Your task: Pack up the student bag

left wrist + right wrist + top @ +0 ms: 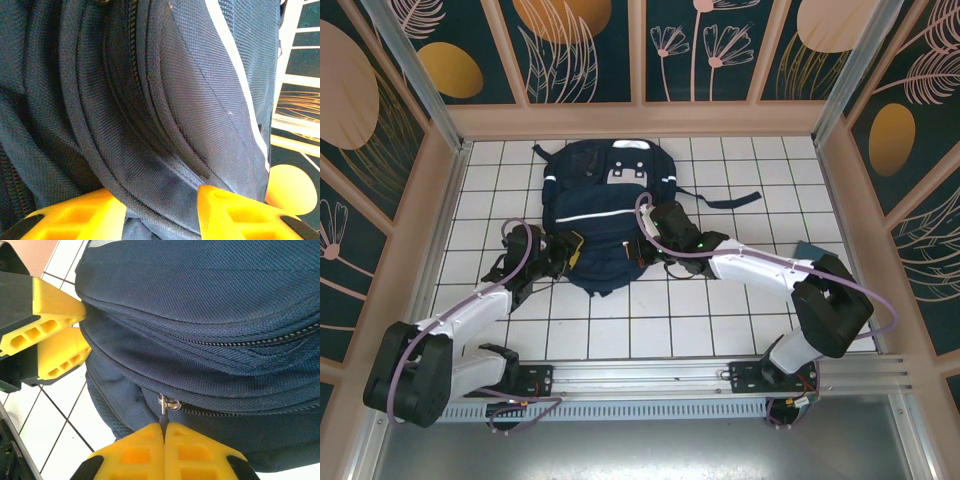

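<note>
Next, my right gripper moves outward along the zipper to the bag's side by the strap [669, 194] and releases the pull, as the teeth run on past the slider.
The student bag [605, 215], navy with white stripes and grey patches, lies flat in the middle of the tiled table. My left gripper [565, 250] is at its lower left side. In the left wrist view the left gripper [160, 200] has a piped fold of the student bag [165, 100] between its open yellow fingers [230, 210]. My right gripper [645, 250] is at the bag's lower right. The right gripper [164, 427] is shut on a thin metal zipper pull [163, 412] that hangs from the slider [171, 403]. The left gripper's fingers [50, 335] are still open at the student bag [210, 300]'s left edge.
A small dark teal flat item [812, 250] lies on the tiles right of the right arm. Patterned walls [640, 60] enclose the table on three sides. A metal rail [650, 378] with the arm bases runs along the near edge.
</note>
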Motion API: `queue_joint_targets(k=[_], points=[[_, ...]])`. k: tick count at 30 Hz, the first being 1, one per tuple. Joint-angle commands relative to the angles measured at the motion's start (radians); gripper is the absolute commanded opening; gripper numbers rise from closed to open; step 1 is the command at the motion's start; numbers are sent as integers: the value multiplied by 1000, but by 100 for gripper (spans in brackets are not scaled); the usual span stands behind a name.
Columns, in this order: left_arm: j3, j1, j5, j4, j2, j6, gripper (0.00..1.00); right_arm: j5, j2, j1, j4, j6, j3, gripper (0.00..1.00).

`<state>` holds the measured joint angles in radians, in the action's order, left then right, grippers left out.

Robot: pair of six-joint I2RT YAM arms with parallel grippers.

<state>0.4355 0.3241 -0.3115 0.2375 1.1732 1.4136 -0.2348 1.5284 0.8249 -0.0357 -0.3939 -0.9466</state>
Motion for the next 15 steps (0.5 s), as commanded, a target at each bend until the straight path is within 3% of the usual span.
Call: queue_joint_targets(k=[1,5,9,13,15], points=[[-19,9,19,72,16,63,40,-7,-53,23,5,27,-12,0],[-44,10,45,74,18,89,33,20,-73,37,-36,42,-1,0],[-56,9,68,60,15,89,19,89,-85,40,-82,51,8,0],[-73,10,107,14,-5,73,3,263,-90,37,-170,80,17,0],[-83,9,130,-6,-17,63,0,349,-88,26,-208,93,23,0]])
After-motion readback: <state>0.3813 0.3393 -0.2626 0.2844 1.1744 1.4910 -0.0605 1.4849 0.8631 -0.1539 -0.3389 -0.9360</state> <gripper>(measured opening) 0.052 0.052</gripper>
